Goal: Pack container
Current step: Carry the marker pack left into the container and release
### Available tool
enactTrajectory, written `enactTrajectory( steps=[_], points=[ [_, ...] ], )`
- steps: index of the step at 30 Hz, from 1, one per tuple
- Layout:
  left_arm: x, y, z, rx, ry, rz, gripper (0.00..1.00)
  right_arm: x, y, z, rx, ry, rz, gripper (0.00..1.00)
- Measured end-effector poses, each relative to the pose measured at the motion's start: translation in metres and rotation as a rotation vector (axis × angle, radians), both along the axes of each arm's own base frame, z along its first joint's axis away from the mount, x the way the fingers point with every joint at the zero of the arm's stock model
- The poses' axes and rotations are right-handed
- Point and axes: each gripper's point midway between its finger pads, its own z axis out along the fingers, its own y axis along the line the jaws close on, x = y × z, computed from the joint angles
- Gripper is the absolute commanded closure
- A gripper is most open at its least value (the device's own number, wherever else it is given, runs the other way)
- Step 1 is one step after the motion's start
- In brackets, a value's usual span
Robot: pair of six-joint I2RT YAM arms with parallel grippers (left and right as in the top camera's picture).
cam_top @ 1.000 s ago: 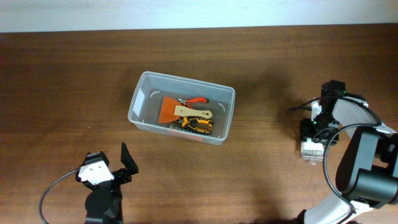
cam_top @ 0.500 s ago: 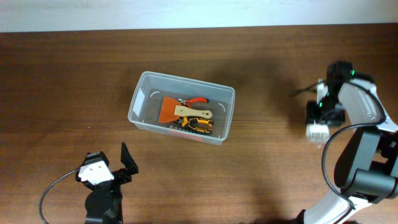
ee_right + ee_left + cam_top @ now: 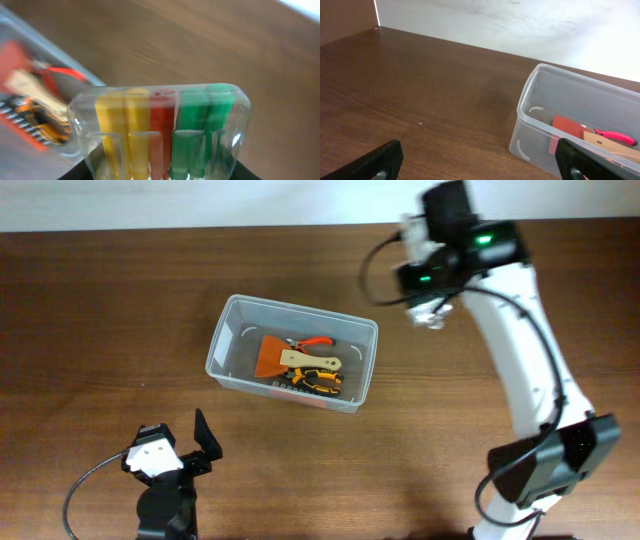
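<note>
Next, my right gripper needs to swing down over the container's tools to release the box (image 3: 162,127), since they lie below the gripper and to its left in the overhead view.
The clear rectangular container (image 3: 232,322) stands left of the table's middle. It holds an orange scraper (image 3: 271,356), red-handled pliers (image 3: 318,342) and a yellow-and-black tool (image 3: 320,378). My right gripper (image 3: 431,308) is raised above the table just beyond the container's far right corner. It is shut on a small clear box (image 3: 162,127) of yellow, red and green pieces. The container's corner (image 3: 75,70) shows blurred to the left in the right wrist view. My left gripper (image 3: 175,448) is open and empty near the front edge, facing the container (image 3: 527,100).
The dark wooden table (image 3: 100,300) ends at a white wall (image 3: 200,200) at the back. My right arm (image 3: 520,350) reaches from the front right corner across the right side of the table.
My right gripper has lifted the small box off the table's right side. It has swung far and left to a spot near the container's far right corner. The left arm has not moved.
</note>
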Motion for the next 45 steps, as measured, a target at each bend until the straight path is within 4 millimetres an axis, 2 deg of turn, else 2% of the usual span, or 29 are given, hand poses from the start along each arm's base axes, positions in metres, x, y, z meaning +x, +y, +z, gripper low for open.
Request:
enactTrajectory(
  steps=[4, 6, 10, 13, 14, 19, 25, 30, 31, 32, 34, 35, 42, 45],
  points=[
    [0.0, 0.0, 0.0, 0.0, 0.0, 0.0, 0.01, -0.022, 0.081, 0.004, -0.011, -0.044, 0.239, 0.64],
    [0.0, 0.0, 0.0, 0.0, 0.0, 0.0, 0.01, -0.031, 0.108, 0.005, -0.017, -0.063, 0.327, 0.63],
    [0.0, 0.0, 0.0, 0.0, 0.0, 0.0, 0.01, -0.043, 0.152, -0.004, -0.045, -0.087, 0.486, 0.64],
    [0.0, 0.0, 0.0, 0.0, 0.0, 0.0, 0.01, -0.049, 0.17, -0.023, -0.073, -0.061, 0.556, 0.64],
    [0.0, 0.0, 0.0, 0.0, 0.0, 0.0, 0.01, -0.051, 0.177, -0.037, -0.089, -0.038, 0.582, 0.64],
    [0.0, 0.0, 0.0, 0.0, 0.0, 0.0, 0.01, -0.049, 0.186, -0.102, -0.15, 0.088, 0.618, 0.65],
    [0.0, 0.0, 0.0, 0.0, 0.0, 0.0, 0.01, -0.052, 0.188, -0.154, -0.178, 0.194, 0.627, 0.65],
    [0.0, 0.0, 0.0, 0.0, 0.0, 0.0, 0.01, -0.054, 0.19, -0.157, -0.163, 0.205, 0.636, 0.63],
    [0.0, 0.0, 0.0, 0.0, 0.0, 0.0, 0.01, -0.054, 0.191, -0.157, -0.16, 0.207, 0.637, 0.49],
    [0.0, 0.0, 0.0, 0.0, 0.0, 0.0, 0.01, -0.054, 0.191, -0.157, -0.16, 0.207, 0.637, 0.45],
    [0.0, 0.0, 0.0, 0.0, 0.0, 0.0, 0.01, -0.054, 0.191, -0.157, -0.16, 0.208, 0.638, 0.21],
    [0.0, 0.0, 0.0, 0.0, 0.0, 0.0, 0.01, -0.055, 0.191, -0.157, -0.158, 0.209, 0.638, 0.01],
    [0.0, 0.0, 0.0, 0.0, 0.0, 0.0, 0.01, -0.06, 0.187, -0.157, -0.159, 0.238, 0.626, 0.01],
    [0.0, 0.0, 0.0, 0.0, 0.0, 0.0, 0.01, -0.064, 0.18, -0.142, -0.155, 0.271, 0.571, 0.01]
  ],
)
